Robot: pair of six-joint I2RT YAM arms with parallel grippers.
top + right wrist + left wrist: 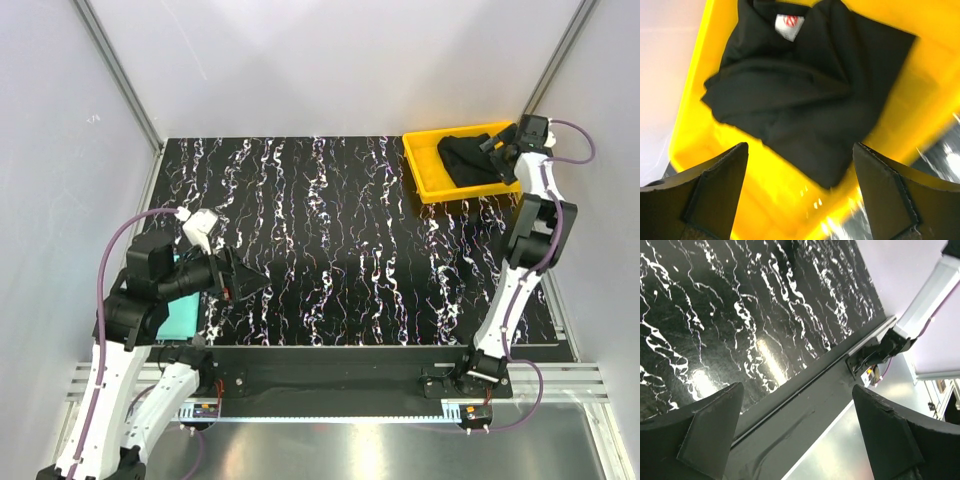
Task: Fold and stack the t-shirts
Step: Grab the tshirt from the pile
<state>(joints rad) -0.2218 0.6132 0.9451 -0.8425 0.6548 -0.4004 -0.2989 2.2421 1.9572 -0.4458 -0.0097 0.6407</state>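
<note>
My right gripper lowers to the black t-shirt next, onto its bunched fold [473, 158] [808, 91], since my open fingers hover above the black t-shirt.
A crumpled black t-shirt [462, 158] [800, 100] with a white neck label [788, 26] lies in the yellow tray [425, 172] [780, 200] at the table's far right. My right gripper [497, 152] [800, 195] hovers over the tray's right end, just above the shirt's edge, open and empty. A teal t-shirt [184, 316] lies flat at the near left, mostly hidden under my left arm. My left gripper [258, 282] [797, 435] hangs open and empty over the table's near edge, to the right of the teal shirt.
The black marbled table top [330, 230] spreads between the two arms. A dark rail [790, 415] and a metal strip run along its near edge, with the right arm's base [480, 372] [877, 352] bolted there. Grey walls close in on both sides.
</note>
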